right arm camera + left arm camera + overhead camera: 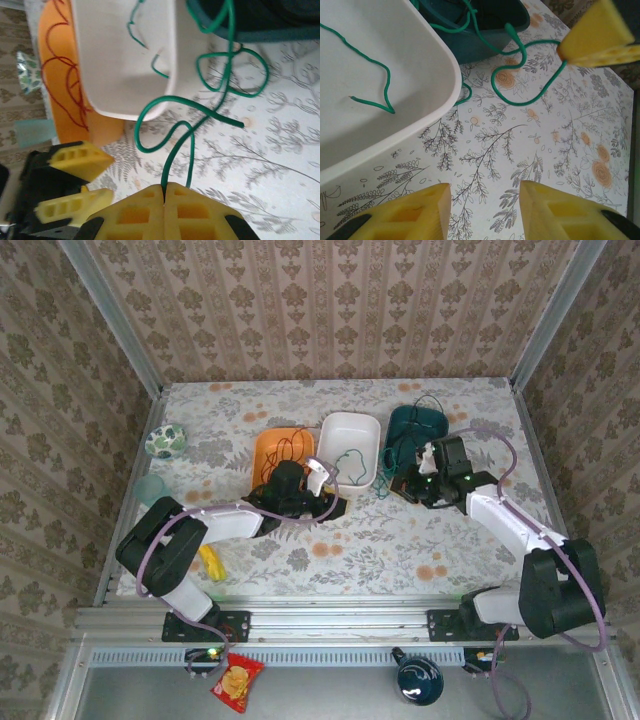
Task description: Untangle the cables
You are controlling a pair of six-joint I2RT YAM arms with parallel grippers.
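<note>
The green cable of my right gripper runs into the teal tub, so my right gripper rises next. It then moves over the white tray [350, 455], which lies outward of it, and releases.
My right gripper [164, 189] is shut on the green cable [178, 148] just in front of the teal tub. From the pinch the cable loops over the tablecloth, and more of it lies in the white tray and in the teal tub [260, 35]. My left gripper [485, 192] hovers open over bare cloth with nothing between its fingers, just past the tray's corner [410, 45], with a green loop [520, 103] ahead of it. The red cable [290, 450] lies coiled in the orange bowl [102, 132]. A thin dark cable [430, 402] loops over the teal tub's [405, 420] far rim. From above, the left gripper [335, 502] and right gripper [408, 480] sit close together.
A patterned bowl [165, 440], a pale cup [150, 488] and a yellow object [210, 562] sit along the table's left side. Papered walls close in three sides. A snack bag [237, 683] and a dark round item [418, 680] lie below the near rail.
</note>
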